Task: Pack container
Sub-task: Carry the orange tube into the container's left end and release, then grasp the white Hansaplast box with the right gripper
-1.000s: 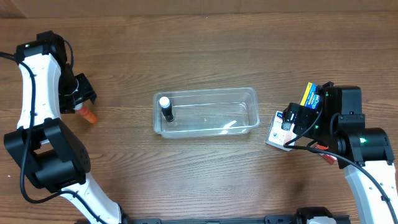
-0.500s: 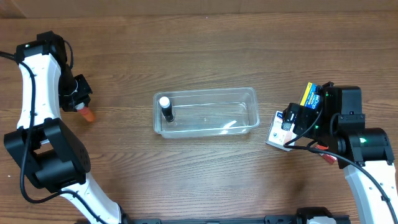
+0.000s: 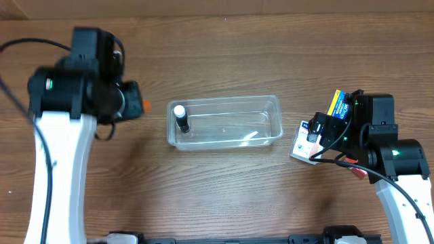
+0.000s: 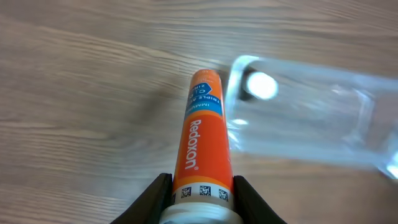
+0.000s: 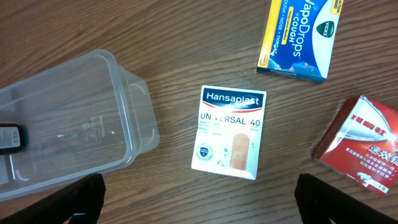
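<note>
The left gripper crosses over to the right in the overhead view next and moves down to release the tube (image 4: 201, 146) in the container's free near corner beside the bottle.
The clear plastic container (image 3: 225, 123) sits at the table's middle with a black bottle with a white cap (image 3: 180, 117) standing in its left end. My left gripper (image 3: 135, 105) is shut on an orange Redoxon tube (image 4: 201, 146) and holds it above the table just left of the container (image 4: 311, 118). My right gripper (image 5: 199, 202) is open and empty, hovering over a white Hansaplast box (image 5: 229, 130) to the right of the container (image 5: 68, 124).
A blue-and-yellow VapoDrops box (image 5: 301, 34) and a red box (image 5: 364, 146) lie right of the container. The Hansaplast box (image 3: 302, 142) and VapoDrops box (image 3: 337, 104) partly show under the right arm in the overhead view.
My left arm has swung from the far left edge toward the container, carrying the orange tube. The right arm has not moved.
</note>
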{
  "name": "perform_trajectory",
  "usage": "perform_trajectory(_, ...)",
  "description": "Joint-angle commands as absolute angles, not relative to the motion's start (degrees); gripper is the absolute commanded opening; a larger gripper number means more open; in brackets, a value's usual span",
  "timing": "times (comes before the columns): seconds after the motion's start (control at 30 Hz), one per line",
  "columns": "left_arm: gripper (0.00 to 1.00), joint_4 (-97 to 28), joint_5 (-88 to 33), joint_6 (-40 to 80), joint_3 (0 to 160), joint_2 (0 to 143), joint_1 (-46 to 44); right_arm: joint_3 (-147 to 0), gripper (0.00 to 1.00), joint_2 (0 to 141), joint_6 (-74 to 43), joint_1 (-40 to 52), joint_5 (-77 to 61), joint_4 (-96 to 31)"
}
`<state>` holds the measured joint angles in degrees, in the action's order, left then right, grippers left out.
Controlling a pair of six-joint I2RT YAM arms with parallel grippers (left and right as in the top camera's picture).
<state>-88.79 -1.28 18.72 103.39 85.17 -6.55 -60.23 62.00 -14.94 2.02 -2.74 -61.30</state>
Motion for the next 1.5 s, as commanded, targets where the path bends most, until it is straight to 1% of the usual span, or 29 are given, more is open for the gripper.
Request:
perform_trajectory(0.0,0.04,-91.64,-1.52,25.23,103.72,84.38,-15.73,-61.95,1.0,61.54,-14.68,2.42,-2.7,-61.23)
perform_trajectory(0.07,0.04,-92.03,-1.37,26.28,103.0,85.73,-19.97,-61.95,1.0,61.54,-14.68,2.42,-2.7,-61.23)
perform_trajectory(0.13,0.04,-91.48,-0.71,27.31,101.65,88.16,-21.65,-61.95,1.0,61.54,-14.85,2.42,-2.7,-61.3)
perform_trajectory(0.23,0.04,-88.27,-0.75,27.31,97.51,91.35,-21.78,-61.95,1.0,61.54,-14.85,2.42,-2.7,-61.47)
perform_trajectory(0.43,0.04,-76.51,-0.67,26.79,85.89,98.43,-21.78,-61.95,1.0,61.54,-14.85,2.42,-2.7,-61.47)
perform_trajectory(0.57,0.04,-74.22,-0.62,25.69,84.64,103.94,-21.78,-61.95,1.0,61.54,-14.85,2.42,-2.7,-61.45)
perform_trajectory(0.67,0.05,-73.34,-0.62,25.67,84.64,104.9,-21.78,-61.95,1.0,61.54,-14.85,2.42,-2.7,-61.47)
perform_trajectory(0.7,0.16,-73.23,-0.69,25.36,84.64,104.9,-21.78,-61.95,1.0,61.54,-14.85,2.42,-2.68,-61.47)
perform_trajectory(0.73,0.58,-73.36,-0.69,24.6,84.64,104.9,-21.78,-61.95,1.0,61.54,-14.85,2.42,-2.68,-61.47)
perform_trajectory(0.77,0.71,-73.45,-0.64,23.92,84.77,104.88,-21.78,-61.95,1.0,61.54,-14.85,2.42,-2.7,-61.45)
perform_trajectory(0.9,0.73,-74.02,-0.51,22.63,87.18,104.88,-21.78,-61.95,1.0,61.54,-14.85,2.42,-2.7,-61.52)
perform_trajectory(0.97,0.73,-76.2,1.67,22.68,90.15,104.88,-21.78,-61.95,1.0,61.54,-14.85,2.42,-2.7,-61.63)
perform_trajectory(1.03,0.73,-80.12,4.51,22.68,95.83,104.79,-21.78,-61.95,1.0,61.54,-14.85,2.42,-2.68,-61.65)
perform_trajectory(1.13,0.76,-82.5,5.61,21.56,102.69,102.69,-21.76,-61.95,1.0,61.54,-14.83,2.42,-2.68,-62.11)
perform_trajectory(1.2,0.85,-82.52,6.63,19.88,105.19,97.27,-20.32,-61.95,1.0,61.54,-15.16,2.39,-0.97,-63.42)
perform_trajectory(1.23,0.94,-82.78,6.59,19.88,105.19,94.54,-18.68,-62.48,1.0,61.54,-16.29,2.39,0.99,-63.83)
perform_trajectory(1.27,1.0,-83.0,6.5,19.88,105.19,91.29,-16.08,-63.86,1.0,61.67,-16.62,2.39,2.07,-64.55)
perform_trajectory(1.33,1.0,-82.91,4.54,19.88,105.19,84.01,-7.7,-70.54,1.0,64.62,-16.82,2.39,4.01,-67.2)
perform_trajectory(1.37,1.0,-83.02,1.41,18.48,105.19,80.58,-1.98,-72.38,1.0,69.19,-18.39,2.39,3.99,-67.68)
perform_trajectory(1.4,1.0,-83.59,1.41,18.17,105.19,79.64,0.16,-72.38,1.0,73.47,-19.14,2.39,3.81,-67.72)
perform_trajectory(1.47,1.0,-84.27,1.43,17.54,105.14,79.48,1.61,-72.38,1.0,80.51,-19.77,2.39,3.29,-68.05)
